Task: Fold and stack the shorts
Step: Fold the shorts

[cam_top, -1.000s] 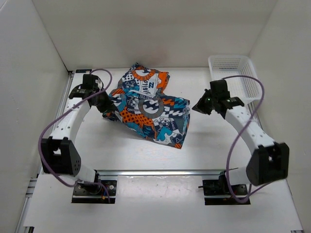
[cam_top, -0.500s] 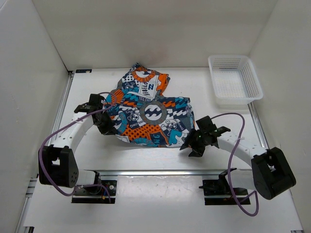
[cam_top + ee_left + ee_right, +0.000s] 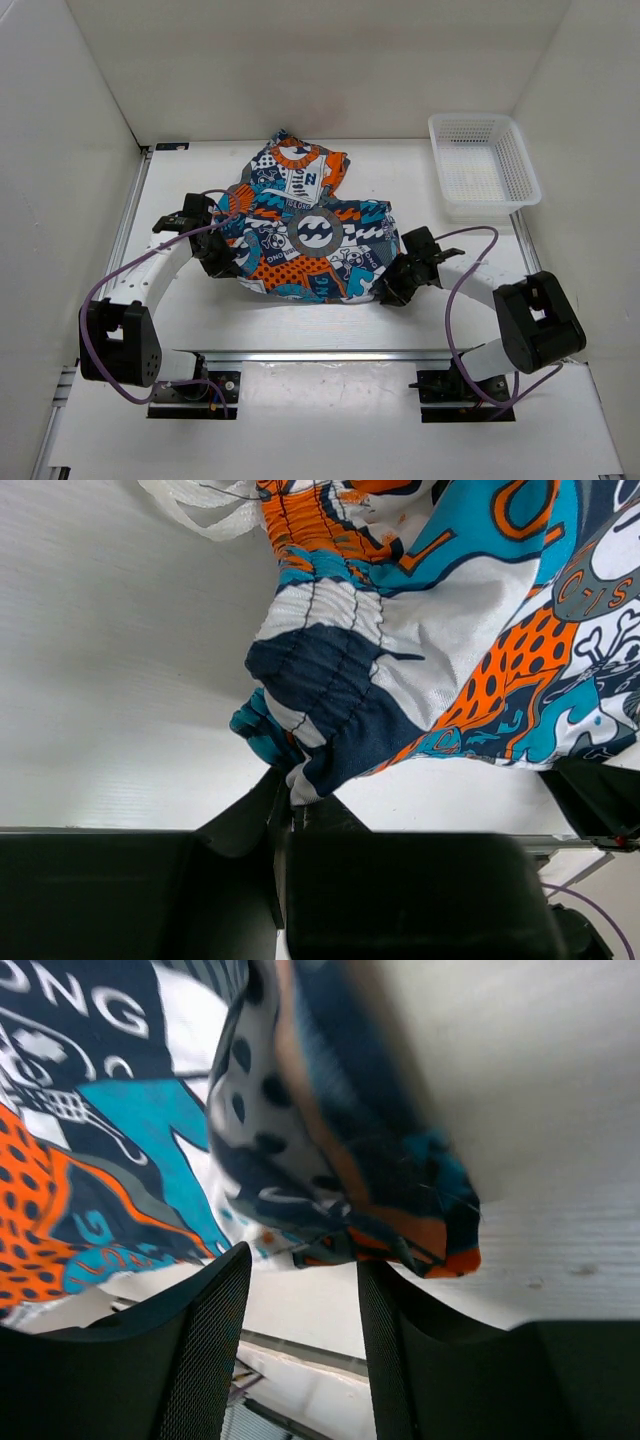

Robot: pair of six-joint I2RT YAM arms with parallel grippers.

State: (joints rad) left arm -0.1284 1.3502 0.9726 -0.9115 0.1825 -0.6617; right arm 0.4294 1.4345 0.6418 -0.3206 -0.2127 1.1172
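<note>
The navy and white fold stays bunched in my gripper's fingers, so my left gripper will next move slightly outward, toward the orange striped patch of the shorts, and release it.
The shorts [image 3: 310, 235], a patchwork print of orange, teal, navy and white, lie bunched at the middle of the table. My left gripper [image 3: 218, 262] is shut on the shorts at their left edge; in the left wrist view a navy and white fold of the shorts [image 3: 330, 680] runs down into my closed left gripper [image 3: 293, 805]. My right gripper [image 3: 390, 290] is at the lower right corner of the shorts. Its jaws stand open in the right wrist view, at the hem of the shorts [image 3: 330, 1160], with the edge of the shorts between their tips.
A white mesh basket [image 3: 483, 165] stands at the back right of the table. White walls close in the left, back and right. A metal rail [image 3: 330, 354] runs along the near edge between the arm bases.
The right arm swung from beside the basket down to the shorts' lower right corner, and its jaws opened. The left gripper pulled the left edge nearer; the shorts lie flatter.
</note>
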